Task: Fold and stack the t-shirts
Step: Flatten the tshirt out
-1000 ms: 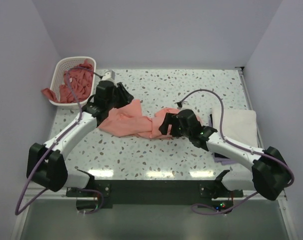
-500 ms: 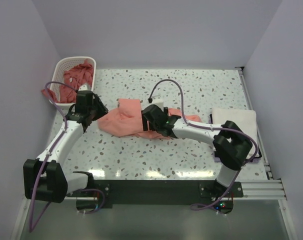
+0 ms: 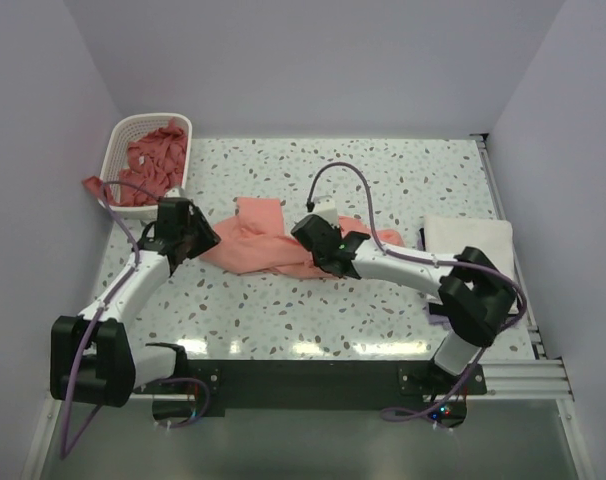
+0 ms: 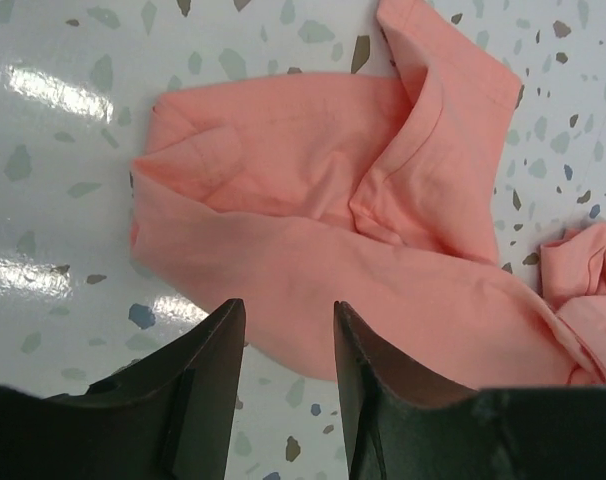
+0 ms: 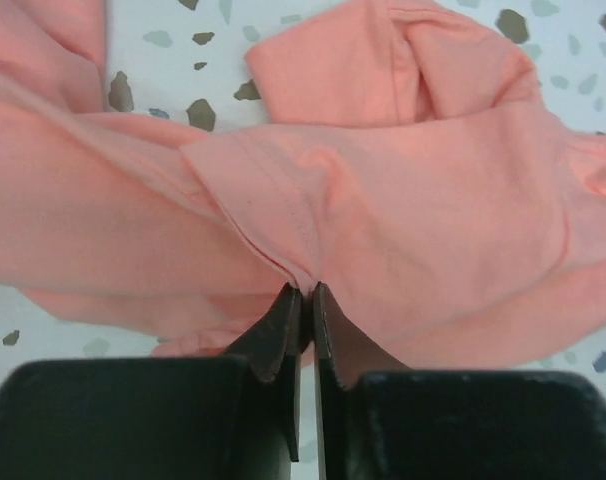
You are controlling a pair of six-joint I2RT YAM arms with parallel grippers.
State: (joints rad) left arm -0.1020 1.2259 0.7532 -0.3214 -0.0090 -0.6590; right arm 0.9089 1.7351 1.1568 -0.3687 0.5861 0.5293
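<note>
The t-shirt is crumpled, so I will drag my right gripper to the bare tabletop, back and to its right in the top view, and let go of the t-shirt's fold there.
A crumpled salmon-pink t-shirt (image 3: 261, 243) lies in the middle of the speckled table, also filling the left wrist view (image 4: 363, 230) and the right wrist view (image 5: 383, 200). My right gripper (image 3: 316, 240) is shut on a fold of this t-shirt (image 5: 305, 288), pinching a seam. My left gripper (image 3: 191, 240) stands open at the shirt's left edge (image 4: 283, 312), both fingertips over the cloth, nothing clamped. More pink t-shirts (image 3: 153, 160) are heaped in the basket. A folded white t-shirt (image 3: 470, 245) lies at the right.
The white lattice basket (image 3: 123, 130) stands at the back left corner, one pink shirt hanging over its left rim. A dark flat object (image 3: 445, 318) shows beneath the white shirt's near edge. Grey walls close the table on three sides.
My right gripper has slid left across the pink shirt and closed on a fold. My left arm has drawn back from the shirt's top to its left edge, still open.
</note>
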